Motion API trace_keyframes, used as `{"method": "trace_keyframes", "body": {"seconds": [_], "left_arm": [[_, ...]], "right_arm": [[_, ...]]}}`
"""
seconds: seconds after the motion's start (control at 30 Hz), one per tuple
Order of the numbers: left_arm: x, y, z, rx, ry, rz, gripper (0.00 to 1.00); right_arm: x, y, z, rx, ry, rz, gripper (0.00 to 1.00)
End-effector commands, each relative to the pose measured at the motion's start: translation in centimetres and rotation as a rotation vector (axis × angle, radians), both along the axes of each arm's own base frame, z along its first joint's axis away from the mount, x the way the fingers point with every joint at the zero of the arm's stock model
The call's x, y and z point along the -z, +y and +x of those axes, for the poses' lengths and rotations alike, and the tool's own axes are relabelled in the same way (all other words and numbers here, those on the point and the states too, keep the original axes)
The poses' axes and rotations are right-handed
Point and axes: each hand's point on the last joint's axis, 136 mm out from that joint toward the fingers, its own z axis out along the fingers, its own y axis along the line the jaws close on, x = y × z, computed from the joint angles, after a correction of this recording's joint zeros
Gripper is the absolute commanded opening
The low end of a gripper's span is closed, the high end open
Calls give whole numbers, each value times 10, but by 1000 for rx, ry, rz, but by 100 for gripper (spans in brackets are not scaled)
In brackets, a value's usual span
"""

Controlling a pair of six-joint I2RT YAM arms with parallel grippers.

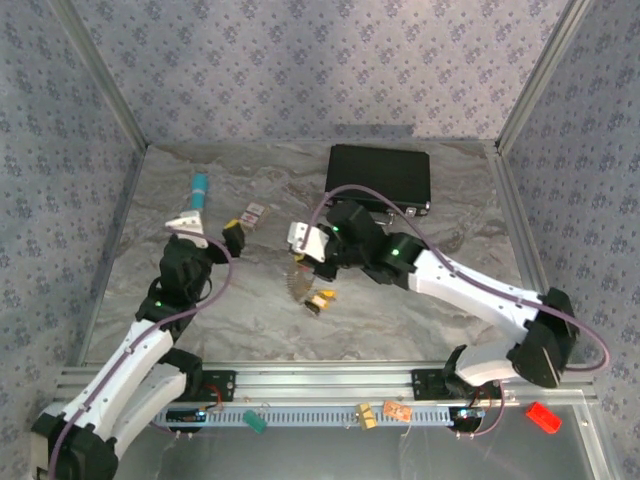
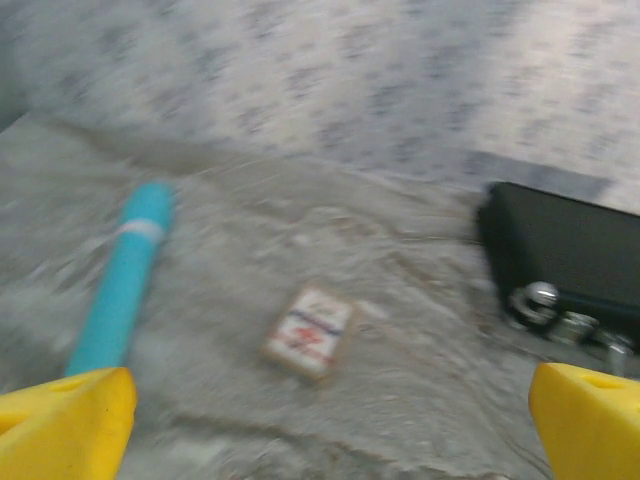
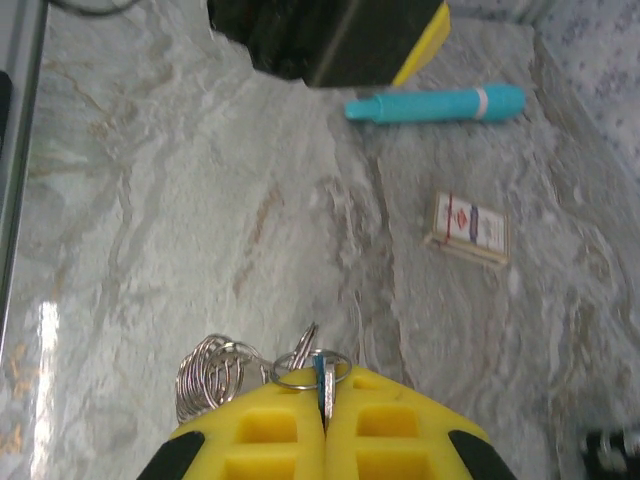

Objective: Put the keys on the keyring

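Note:
The right gripper will move back and down and let go of the blue-headed key on bare tabletop toward the front bar (image 1: 357,319), because that spot is below the gripper and back from it.
My right gripper (image 3: 322,405) is shut on a blue-headed key (image 3: 320,380) whose silvery blade stands upright between the yellow pads. A small silvery ring (image 3: 345,366) lies round the key at the fingertips, and a coiled silvery keyring (image 3: 208,375) hangs just to its left. From above, the right gripper (image 1: 303,262) is at mid-table with the coil (image 1: 295,281) below it, and a yellow-headed key (image 1: 322,300) hangs with the coil from the gripper. My left gripper (image 1: 208,230) stands open to the left, its yellow fingertips (image 2: 65,420) wide apart over the table with a small box and a teal pen in view between them.
A teal pen (image 1: 199,187) lies at the back left, and a small pink-and-white box (image 1: 254,213) sits near it. A black case (image 1: 380,175) with a metal handle stands at the back. Small coloured clips (image 1: 365,415) hang on the front rail. Patterned walls close in the table.

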Motion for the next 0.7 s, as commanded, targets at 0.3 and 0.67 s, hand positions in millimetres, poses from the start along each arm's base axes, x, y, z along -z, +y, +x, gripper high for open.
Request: {"method": "trace_keyframes", "body": {"seconds": [0.3,0.67], "left_arm": [[-14,43,-15,-216,-15,-135,100],[14,44,-10,-238,20,-143,100]], "right_arm": [[45,32,10,-113,-46,-126,0],[156,-92,-19,-9,66,-685,0]]}}
